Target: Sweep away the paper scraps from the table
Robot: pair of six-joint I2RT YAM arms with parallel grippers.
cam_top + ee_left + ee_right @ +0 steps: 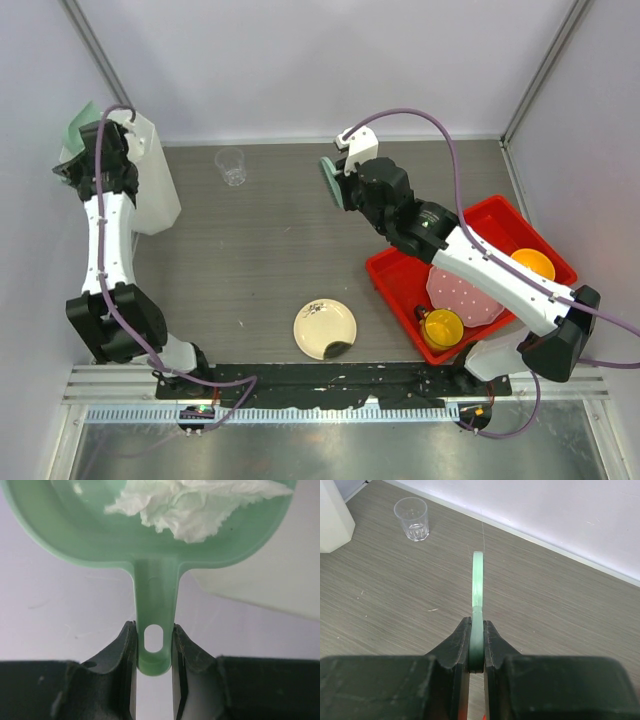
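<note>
My right gripper should next move down, back and to the left in the top view, and let go of the sweeper [478,580] over the edge of the green dustpan [396,632], which my left gripper will have laid on the table by then.
My left gripper [154,630] is shut on the handle of a light green dustpan [75,530], held high at the far left [80,122]. Crumpled white paper scraps [190,505] lie in its pan, next to the white bin [260,580]. My right gripper [477,625] is shut on a flat green sweeper [478,580], held edge-on above the far middle of the table [260,240]. The sweeper also shows in the top view [328,182]. No scraps show on the table surface.
The white bin [150,180] stands at the far left. A clear plastic cup [231,166] stands near the back wall. A cream plate [325,328] lies near the front. A red tray [500,215] at the right holds a yellow cup [443,328], a yellow bowl [533,263] and a pink plate [460,295].
</note>
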